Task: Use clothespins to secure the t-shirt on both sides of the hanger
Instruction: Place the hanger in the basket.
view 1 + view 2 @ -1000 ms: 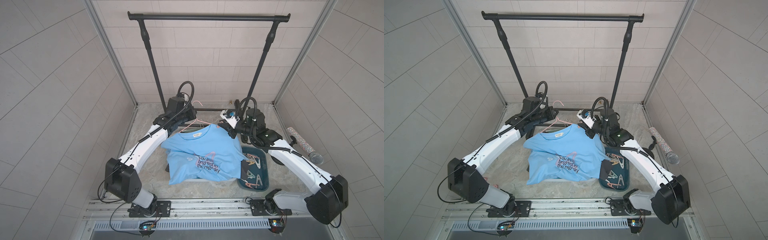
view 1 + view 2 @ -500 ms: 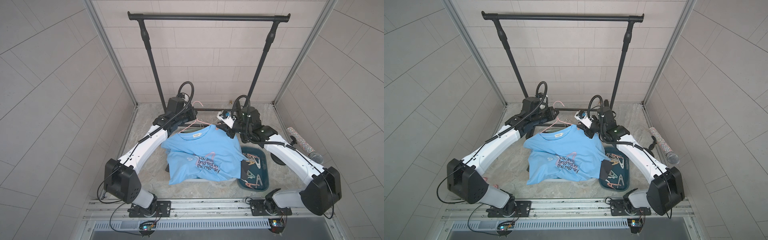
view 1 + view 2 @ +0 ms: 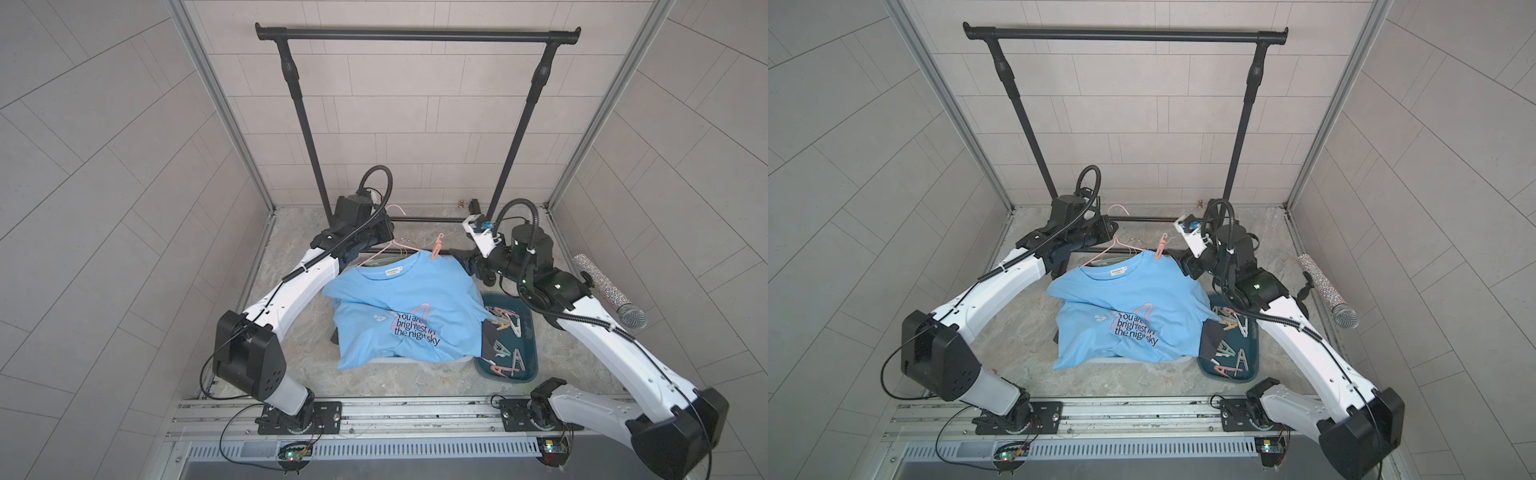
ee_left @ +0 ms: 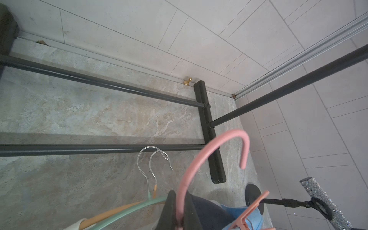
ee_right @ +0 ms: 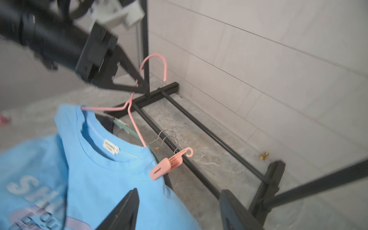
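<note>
The clothespin is already clipped on the t-shirt's shoulder. My left gripper should next lower the pink hanger's neck onto the mint green and orange hangers below to release it.
A light blue t-shirt (image 3: 399, 299) (image 3: 1125, 303) hangs on a thin pink hanger (image 3: 382, 251) (image 5: 135, 119), tilted over the floor. My left gripper (image 4: 182, 201) (image 3: 386, 235) is shut on the hanger's neck just below its hook. One coral pink clothespin (image 3: 436, 249) (image 3: 1160, 249) (image 5: 165, 165) is clipped on the shirt's shoulder beside the collar, on the right arm's side. My right gripper (image 5: 179, 205) (image 3: 459, 259) stands open a short way from that clothespin, with nothing between its fingers. Several more clothespins (image 3: 505, 328) lie in a teal tray (image 3: 528, 345).
A black garment rack (image 3: 415, 34) stands at the back, its base bars (image 4: 99, 148) on the floor right behind the hanger. Mint green and orange hangers (image 4: 127, 207) lie under the shirt. A glittery microphone (image 3: 606, 291) stands by the right wall.
My right gripper has opened, let go of the coral pink clothespin, which stays clipped on the shirt, and drawn back to the right. The left arm has moved only slightly, lowering the hanger a little.
</note>
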Motion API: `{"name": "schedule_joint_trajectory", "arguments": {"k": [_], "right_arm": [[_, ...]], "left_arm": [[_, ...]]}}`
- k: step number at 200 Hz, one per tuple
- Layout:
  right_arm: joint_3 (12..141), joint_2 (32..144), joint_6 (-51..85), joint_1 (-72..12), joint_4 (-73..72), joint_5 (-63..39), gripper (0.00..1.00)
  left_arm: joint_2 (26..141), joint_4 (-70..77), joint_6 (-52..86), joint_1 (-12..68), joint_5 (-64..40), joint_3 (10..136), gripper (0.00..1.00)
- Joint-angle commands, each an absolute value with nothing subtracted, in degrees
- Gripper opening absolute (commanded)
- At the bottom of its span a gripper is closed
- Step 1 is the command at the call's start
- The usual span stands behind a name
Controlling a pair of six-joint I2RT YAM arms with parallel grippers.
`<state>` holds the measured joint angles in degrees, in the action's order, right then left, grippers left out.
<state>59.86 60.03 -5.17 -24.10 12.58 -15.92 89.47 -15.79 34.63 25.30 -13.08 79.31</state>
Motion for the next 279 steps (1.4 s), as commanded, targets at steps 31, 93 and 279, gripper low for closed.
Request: {"name": "schedule_joint_trajectory", "arguments": {"k": [31,93,279], "right_arm": [[52.37,45.44,24.03,-24.09,28.41,4.44,0.75],[34.20,32.24,42.89,-24.16,35.29,12.01,0.58],[30.25,62.37,45.01,-19.98,21.60,16.60,0.62]], "left_arm": [[92.18,-19.83,30.15,27.89,-6.96,81.65,0.00],[95.56,-23.27,29.88,28.12,-4.23,83.23,0.00],[86.72,-24.18,28.28,27.95,3.18,80.64,0.77]]}}
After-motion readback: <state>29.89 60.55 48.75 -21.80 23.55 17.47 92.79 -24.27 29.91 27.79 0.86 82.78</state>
